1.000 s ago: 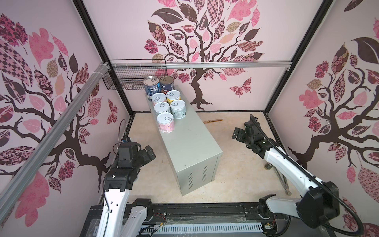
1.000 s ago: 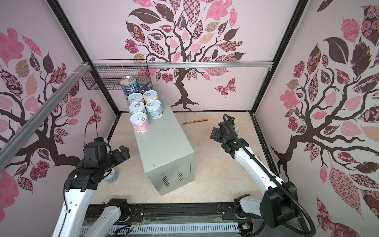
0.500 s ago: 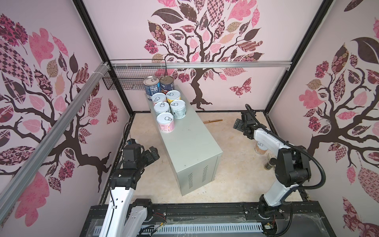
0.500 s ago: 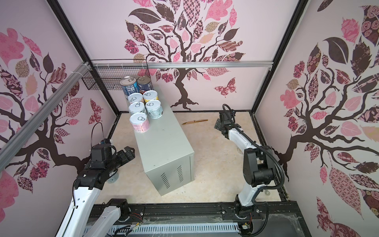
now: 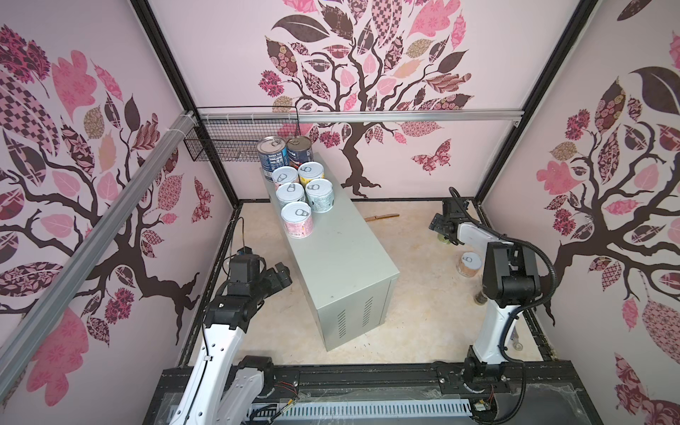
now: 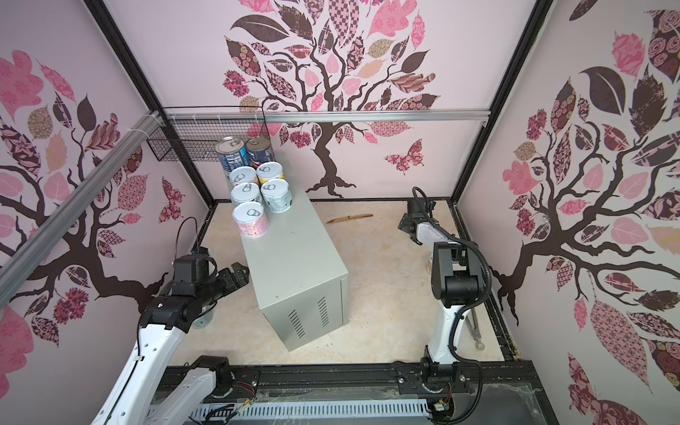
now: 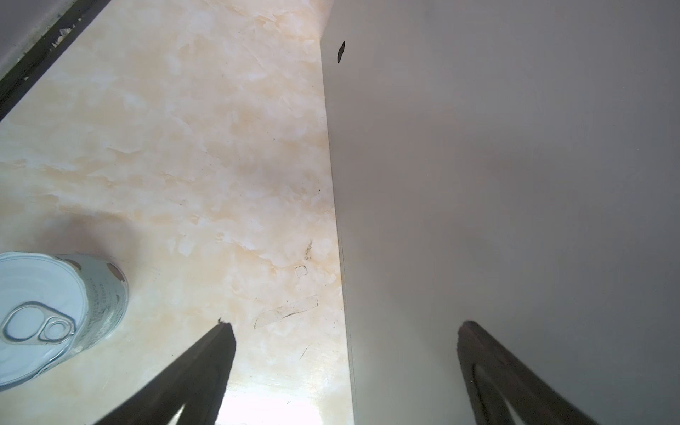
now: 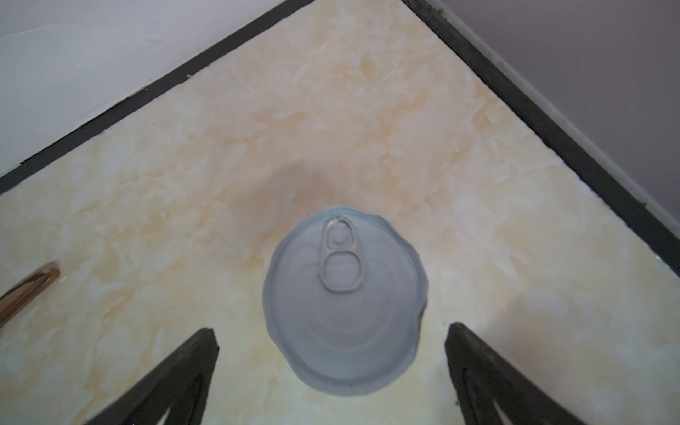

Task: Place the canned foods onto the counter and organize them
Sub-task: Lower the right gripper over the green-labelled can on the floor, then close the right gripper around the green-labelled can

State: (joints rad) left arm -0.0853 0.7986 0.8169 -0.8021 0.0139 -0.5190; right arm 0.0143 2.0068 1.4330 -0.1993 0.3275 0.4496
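Observation:
The can's pull-tab lid is still below and ahead of my right gripper's open fingers, so they need to move outward and lower around the short can (image 8: pixel 344 298) on the floor next, to close.
The counter (image 5: pixel 346 254) is a long grey metal box in the middle of the floor in both top views. Several canned foods stand at its far end: two tall tins (image 5: pixel 273 152) at the back and short white-lidded ones (image 5: pixel 297 219) in front. A short can (image 8: pixel 344 298) stands on the floor below and ahead of my open right gripper (image 8: pixel 332 328) in the far right corner. Another can (image 5: pixel 469 263) stands by the right arm. My left gripper (image 5: pixel 281 274) is open and empty beside the counter's left wall (image 7: pixel 496 184), with a floor can (image 7: pixel 48 316) off to its side.
A black wire basket (image 5: pixel 235 140) hangs on the back rail behind the tall tins. A wooden knife (image 5: pixel 382 217) lies on the floor right of the counter. Metal tongs (image 6: pixel 474 327) lie by the right arm's base. Black frame edges border the floor.
The right arm has swung inward and reached its gripper out above and just short of the can in the far right corner. The left gripper has shifted toward the counter's side. Both stayed open.

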